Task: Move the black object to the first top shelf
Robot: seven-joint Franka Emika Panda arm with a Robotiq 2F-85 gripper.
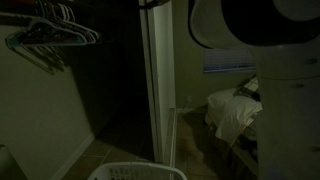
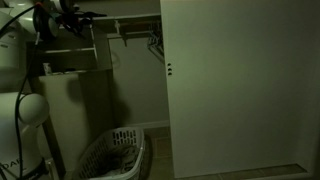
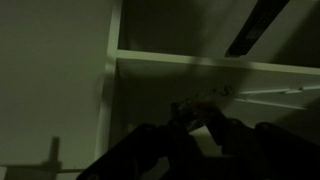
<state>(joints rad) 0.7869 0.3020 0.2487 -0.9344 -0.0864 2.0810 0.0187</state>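
Observation:
My gripper eases outward toward the white board next and releases the small black object, since the shelf space beside that board lies just outward of the gripper.
The scene is very dark. In the wrist view my gripper (image 3: pixel 193 116) fills the lower middle, its two dark fingers closing together on a small black object (image 3: pixel 198 105) with a faint glint on it. It is held just below a white horizontal shelf board (image 3: pixel 200 62). In an exterior view the gripper (image 2: pixel 68 15) is high up at the top left, beside the white shelf unit (image 2: pixel 78 58). In an exterior view only my white arm (image 1: pixel 250 25) shows; the gripper and the object are out of frame.
A white laundry basket (image 2: pixel 115 152) stands on the floor below the shelves and also shows in an exterior view (image 1: pixel 135 172). Hangers (image 1: pixel 50 35) hang on a rail. A large white sliding door (image 2: pixel 240 90) stands nearby. A bed with pillows (image 1: pixel 235 110) is behind.

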